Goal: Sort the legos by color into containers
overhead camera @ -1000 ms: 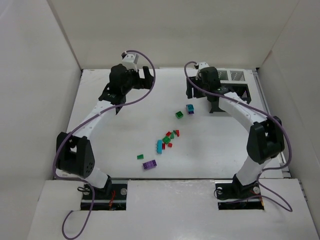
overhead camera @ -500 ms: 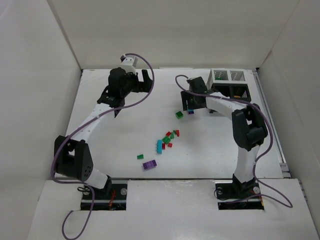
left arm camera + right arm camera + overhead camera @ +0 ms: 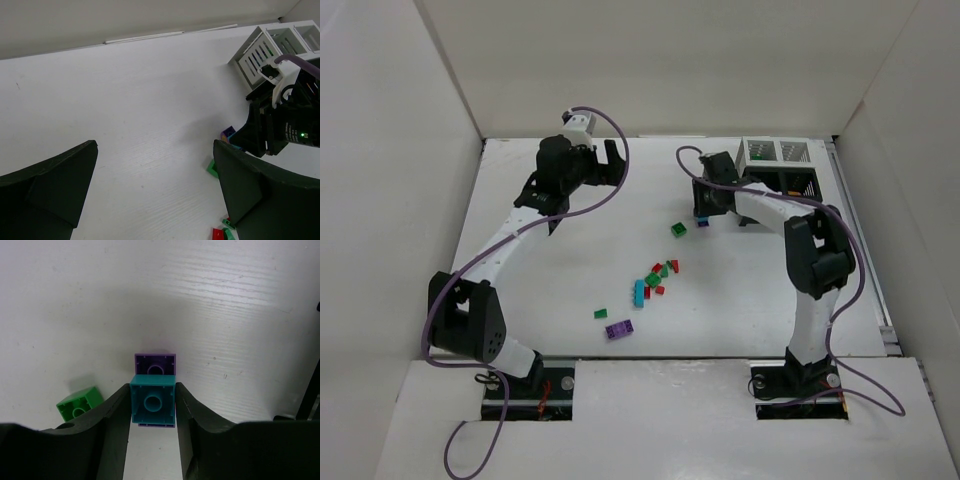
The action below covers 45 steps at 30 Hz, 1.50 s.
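Observation:
The held teal lego is stuck to a purple lego, so the robot's right gripper should next lift both to the left gripper to be pulled apart; it's too early to release the teal lego into the black container [image 3: 770, 181].
My right gripper [image 3: 702, 213] is shut on a teal lego [image 3: 153, 404], its jaws pressed against the brick's two sides. A purple lego [image 3: 155, 362] lies directly under it, and I cannot tell whether the two touch. A green lego [image 3: 80, 404] lies just to the left and also shows in the top view [image 3: 678, 229]. More legos lie mid-table: a red and green cluster [image 3: 658, 275], a long teal one [image 3: 639, 292], a small green one [image 3: 601, 313] and a purple one [image 3: 618, 328]. The containers [image 3: 780, 165] stand at the back right. My left gripper [image 3: 610, 160] is open and empty over the far left of the table.
White walls enclose the table on three sides. In the left wrist view the right arm's wrist [image 3: 285, 125] stands in front of the white bin [image 3: 265, 50]. Bare tabletop [image 3: 150, 125] lies between my left fingers.
My right gripper has come almost straight down around the teal and purple legos. The left arm has shifted only slightly.

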{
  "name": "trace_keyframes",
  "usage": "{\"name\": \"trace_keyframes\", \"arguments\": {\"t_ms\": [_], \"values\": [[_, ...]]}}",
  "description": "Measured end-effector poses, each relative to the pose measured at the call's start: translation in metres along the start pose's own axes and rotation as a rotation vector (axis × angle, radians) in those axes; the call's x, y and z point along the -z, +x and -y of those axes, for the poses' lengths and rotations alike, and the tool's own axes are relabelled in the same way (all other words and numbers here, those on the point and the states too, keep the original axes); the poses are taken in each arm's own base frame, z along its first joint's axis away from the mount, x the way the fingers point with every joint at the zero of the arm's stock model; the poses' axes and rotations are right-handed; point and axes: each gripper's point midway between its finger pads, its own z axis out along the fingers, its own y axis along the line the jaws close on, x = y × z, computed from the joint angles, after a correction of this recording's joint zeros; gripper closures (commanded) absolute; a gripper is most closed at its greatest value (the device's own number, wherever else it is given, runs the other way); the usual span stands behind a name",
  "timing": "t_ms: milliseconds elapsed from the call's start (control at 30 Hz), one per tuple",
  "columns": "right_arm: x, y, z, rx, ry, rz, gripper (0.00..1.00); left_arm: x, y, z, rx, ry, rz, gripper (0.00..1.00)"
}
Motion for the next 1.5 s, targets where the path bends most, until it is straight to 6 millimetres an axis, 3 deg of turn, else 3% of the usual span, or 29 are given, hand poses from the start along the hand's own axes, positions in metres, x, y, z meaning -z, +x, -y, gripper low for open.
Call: {"name": "trace_keyframes", "arguments": {"t_ms": [167, 400, 500, 667, 767, 1100, 1267, 1500], "values": [[-0.001, -0.003, 0.004, -0.01, 0.001, 0.006, 0.72, 0.001, 0.002, 0.001, 0.001, 0.007, -0.005, 0.0], [0.011, -0.011, -0.009, -0.005, -0.094, 0.021, 0.78, 0.003, 0.014, 0.008, -0.005, 0.059, -0.036, 0.0], [0.042, -0.032, -0.03, 0.001, -0.254, 0.082, 0.78, 0.005, 0.015, 0.022, -0.023, 0.143, -0.044, 0.0], [0.119, -0.087, -0.06, 0.027, -0.589, 0.274, 0.81, 0.016, 0.012, 0.059, -0.074, 0.368, -0.026, 0.0], [0.158, -0.108, -0.072, 0.055, -0.777, 0.36, 0.81, 0.027, 0.007, 0.083, -0.11, 0.518, -0.002, 0.0], [0.231, -0.116, -0.114, 0.142, -1.166, 0.422, 0.82, 0.058, -0.009, 0.125, -0.161, 0.81, 0.062, 0.0], [0.261, -0.115, -0.126, 0.182, -1.284, 0.45, 0.82, 0.056, -0.009, 0.133, -0.147, 0.886, 0.051, 0.0], [0.28, -0.107, -0.145, 0.236, -1.37, 0.447, 0.83, 0.048, -0.011, 0.138, -0.127, 0.957, 0.033, 0.0]]}}
